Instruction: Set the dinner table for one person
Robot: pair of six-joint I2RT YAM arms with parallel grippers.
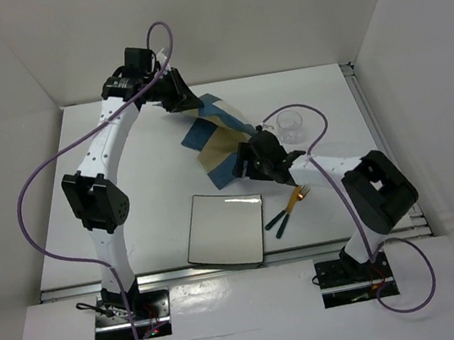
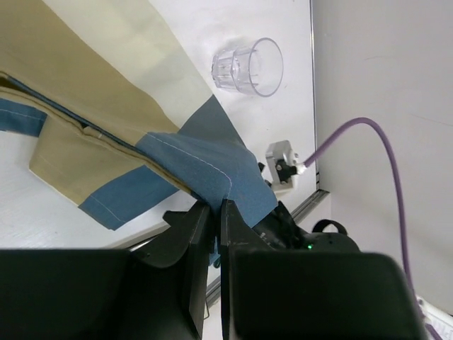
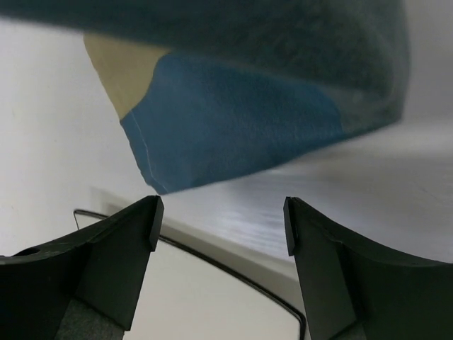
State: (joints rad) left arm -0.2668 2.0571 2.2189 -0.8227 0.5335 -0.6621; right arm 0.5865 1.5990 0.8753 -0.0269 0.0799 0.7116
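Note:
The bare table is below, back and to the gripper's left in the top view, so next my left gripper should stretch the crumpled placemat that way, lower and release it.
The white dinner table carries a square white plate at front centre, a fork to its right and a clear glass at back right. My left gripper is shut on a corner of the blue-and-tan placemat and holds it lifted and crumpled; the pinch shows in the left wrist view. My right gripper is open beside the placemat's low end, its jaws wide in the right wrist view, with blue cloth hanging just ahead above the plate's rim.
White walls enclose the table on the left, back and right. A metal rail runs along the table's right edge. Purple cables loop from both arms. The glass also shows in the left wrist view.

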